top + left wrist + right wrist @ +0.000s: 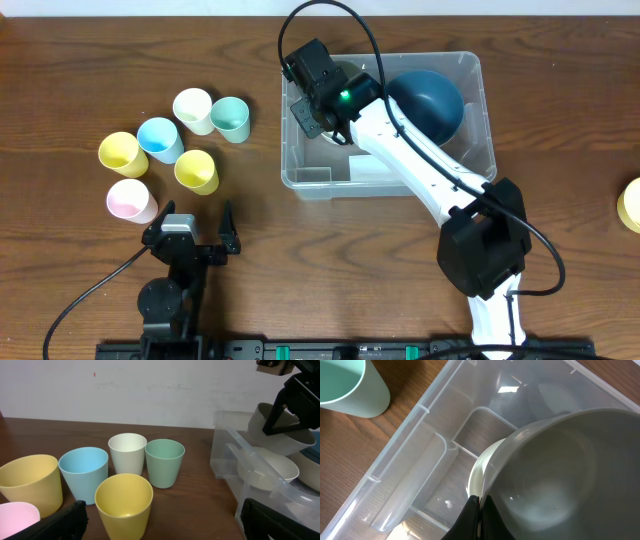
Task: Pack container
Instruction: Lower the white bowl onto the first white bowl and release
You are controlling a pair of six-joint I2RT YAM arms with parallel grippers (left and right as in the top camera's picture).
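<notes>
The tilted grey bowl goes down in my right gripper next until it nests inside the white bowl [482,471], then the gripper releases the grey bowl's rim.
The clear container [300,182] stands at centre right and holds a dark blue bowl [428,100]. My right gripper [480,500] is inside the container's left part, shut on the rim of a grey bowl [560,470]. It holds that bowl just above a white bowl [487,465] on the container floor. The left wrist view shows the same: right gripper [282,415], grey bowl [285,437], white bowl [265,467], container [225,440]. My left gripper [192,232] is open and empty near the front edge, in front of the cups; its fingers frame the left wrist view [167,525].
Several cups stand left of the container: white [192,110], green [230,118], blue [160,138], yellow [122,152], a second yellow [196,170], pink [131,200]. A yellow object [630,205] shows at the far right edge.
</notes>
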